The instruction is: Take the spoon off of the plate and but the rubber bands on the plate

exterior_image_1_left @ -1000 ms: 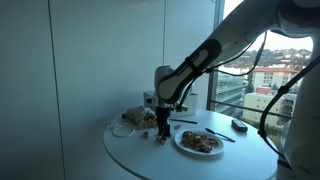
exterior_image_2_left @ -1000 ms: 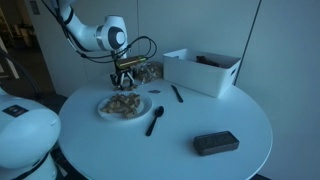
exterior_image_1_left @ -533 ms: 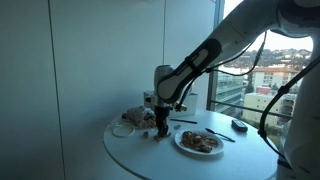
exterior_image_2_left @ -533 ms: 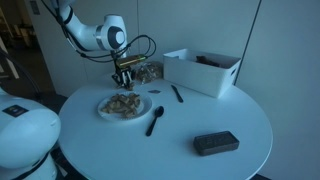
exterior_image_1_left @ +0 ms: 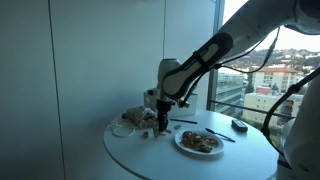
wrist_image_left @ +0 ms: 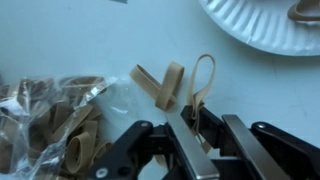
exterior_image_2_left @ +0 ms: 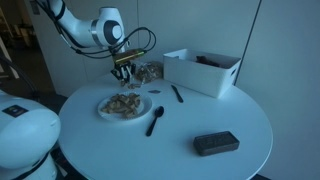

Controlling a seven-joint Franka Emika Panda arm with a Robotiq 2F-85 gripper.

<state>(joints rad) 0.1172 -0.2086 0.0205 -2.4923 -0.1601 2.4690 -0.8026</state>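
Observation:
My gripper rises next and carries the rubber band over the heap on the plate (exterior_image_2_left: 105, 108) (wrist_image_left: 306, 11), then releases it, as that plate lies toward the upper right in the wrist view.
A white paper plate (exterior_image_2_left: 105, 108) (exterior_image_1_left: 186, 148) on the round white table holds a heap of tan rubber bands (exterior_image_2_left: 124, 103). The black spoon (exterior_image_2_left: 155, 121) lies on the table beside the plate, off it. In the wrist view my gripper (wrist_image_left: 187, 115) is shut on one tan rubber band (wrist_image_left: 202, 80), whose loop sticks out past the fingertips. Another band (wrist_image_left: 160, 83) lies loose on the table just ahead. The plate's rim (wrist_image_left: 250, 30) shows at the upper right. In the second exterior view the gripper (exterior_image_2_left: 123, 76) (exterior_image_1_left: 163, 122) hangs just above the table behind the plate; in the first it hangs to the left of the plate.
A clear bag of rubber bands (wrist_image_left: 50, 125) (exterior_image_2_left: 148, 71) lies beside the gripper. A white bin (exterior_image_2_left: 205, 72) stands at the back, with a second black utensil (exterior_image_2_left: 177, 93) in front of it. A flat black object (exterior_image_2_left: 215, 144) lies near the table's front edge.
The jaws have closed on a rubber band, and the gripper has risen a little from the table. Plate and spoon have not moved.

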